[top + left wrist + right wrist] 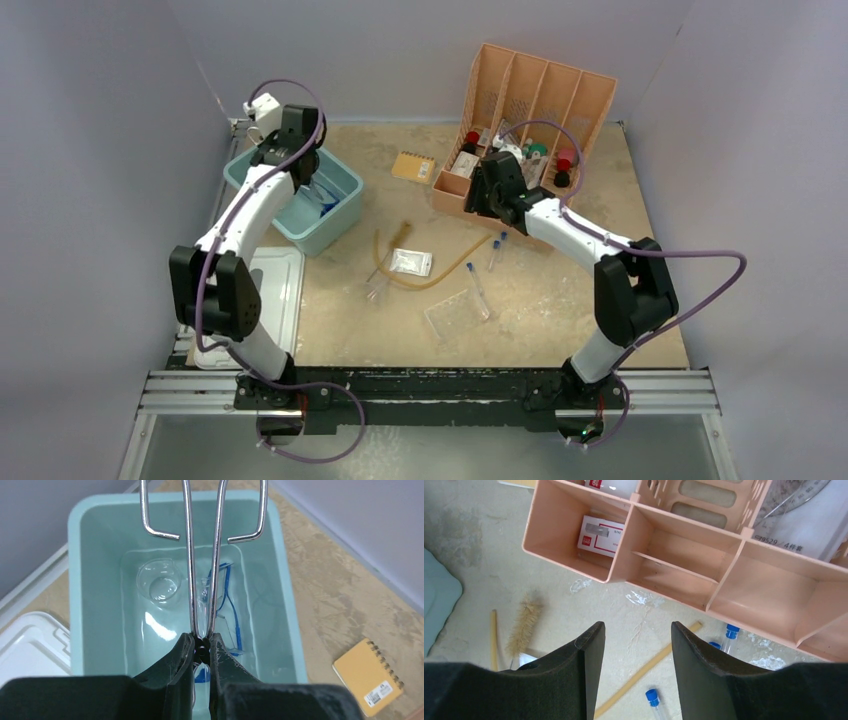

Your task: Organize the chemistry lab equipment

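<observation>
The teal bin's goggles (230,609) are below the left gripper, to its right in the top view, so the robot needs to lower the left gripper that way and release the tongs over them.
My left gripper (202,645) is shut on the metal tongs (204,555) and holds them over the teal bin (285,580), where blue-framed goggles (227,605) lie. In the top view the left gripper (290,150) is over the bin (345,215). My right gripper (638,630) is open and empty above the table, near the peach divider (684,555). Below it lie amber tubing (649,666) and blue-capped test tubes (653,699). In the top view the tubing (425,280), small clear bag (411,262), tubes (478,288) and clear rack (450,318) lie mid-table.
An orange spiral notepad (413,166) lies between the bin and the peach divider (530,110). A white lid (275,290) sits at the left edge. A bristle brush (522,625) lies by the tubing.
</observation>
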Controlling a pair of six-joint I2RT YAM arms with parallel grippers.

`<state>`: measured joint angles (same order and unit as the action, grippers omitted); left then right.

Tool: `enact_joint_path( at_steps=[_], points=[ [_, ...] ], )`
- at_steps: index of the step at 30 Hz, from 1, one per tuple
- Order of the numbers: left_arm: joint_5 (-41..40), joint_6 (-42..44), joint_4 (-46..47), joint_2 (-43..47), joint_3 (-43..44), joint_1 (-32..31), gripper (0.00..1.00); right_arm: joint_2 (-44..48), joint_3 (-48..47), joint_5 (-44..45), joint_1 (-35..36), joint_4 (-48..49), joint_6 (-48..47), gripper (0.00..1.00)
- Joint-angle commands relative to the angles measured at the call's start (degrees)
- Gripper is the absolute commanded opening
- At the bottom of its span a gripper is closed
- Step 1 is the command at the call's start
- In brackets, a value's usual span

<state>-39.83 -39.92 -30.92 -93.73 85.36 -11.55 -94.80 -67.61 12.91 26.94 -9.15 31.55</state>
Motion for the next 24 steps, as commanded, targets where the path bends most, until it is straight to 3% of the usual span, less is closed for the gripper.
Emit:
enact_joint_path(
  at_steps=[1,24],
  points=[
    [3.2,-4.4,3.7,-3.7,-0.5,1.9,0.0,-0.5,-3.5,0.7,-0.8,1.4,-1.9,0.54],
    [9.5,-4.8,7.1,-22.1,6.6,2.1,0.0,0.0,-3.9,3.5,-2.6,2.9,-7.2,0.55]
  ],
)
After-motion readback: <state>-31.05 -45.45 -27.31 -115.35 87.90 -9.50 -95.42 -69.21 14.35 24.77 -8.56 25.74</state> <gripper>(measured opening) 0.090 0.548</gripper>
